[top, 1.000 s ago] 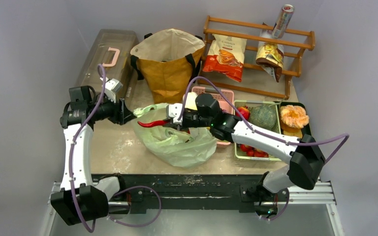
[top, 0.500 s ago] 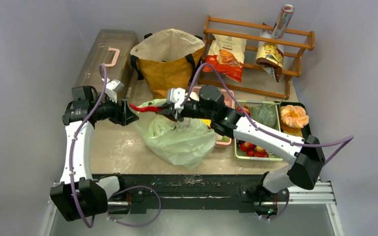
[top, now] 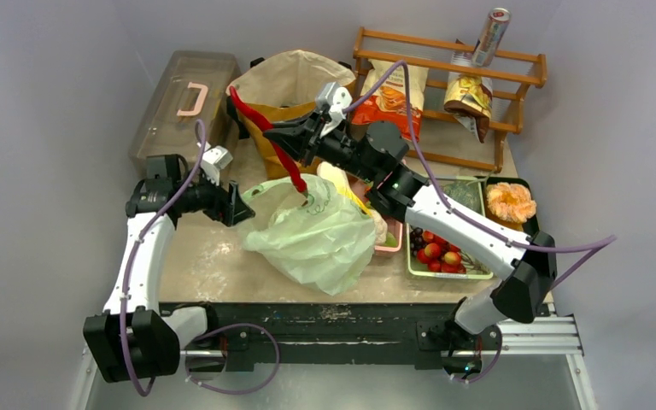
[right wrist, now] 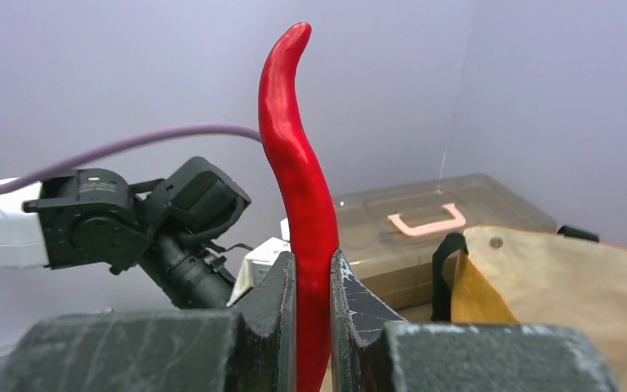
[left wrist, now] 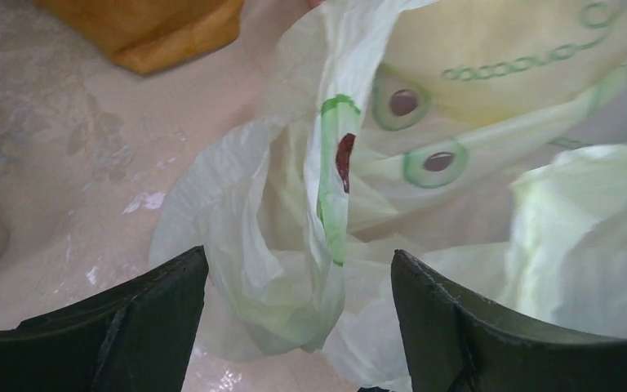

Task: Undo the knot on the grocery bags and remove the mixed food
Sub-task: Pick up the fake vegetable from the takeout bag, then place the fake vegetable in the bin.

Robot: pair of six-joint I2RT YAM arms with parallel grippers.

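My left gripper moves back and in toward the bag [top: 312, 235] next, then turns onto the twisted fold.
My right gripper [top: 295, 137] is shut on a long red chilli [top: 256, 120] and holds it in the air above the pale-green plastic bag [top: 312, 235], in front of the mustard-brown tote [top: 290, 73]. In the right wrist view the chilli [right wrist: 298, 163] stands upright between the jaws of the gripper [right wrist: 312, 278]. My left gripper [top: 237, 205] is open at the bag's left edge. In the left wrist view a loose fold of the bag [left wrist: 294, 269] hangs between the spread jaws of the gripper [left wrist: 298, 327], not pinched. The bag's mouth is loose and no tied neck shows. A pale yellow leafy piece [top: 335, 181] shows behind the bag.
A grey-brown lidded box [top: 179, 98] with a pink handle lies at the back left. A wooden rack [top: 444, 94] at the back right holds two chip bags and a can [top: 495, 26]. Green trays with red fruits [top: 436, 256] and a pink basket [top: 390, 243] sit to the right of the bag.
My right gripper has lifted the red chilli up and back, away from the green bag and toward the tote. My left gripper has moved right, up to the bag's edge.
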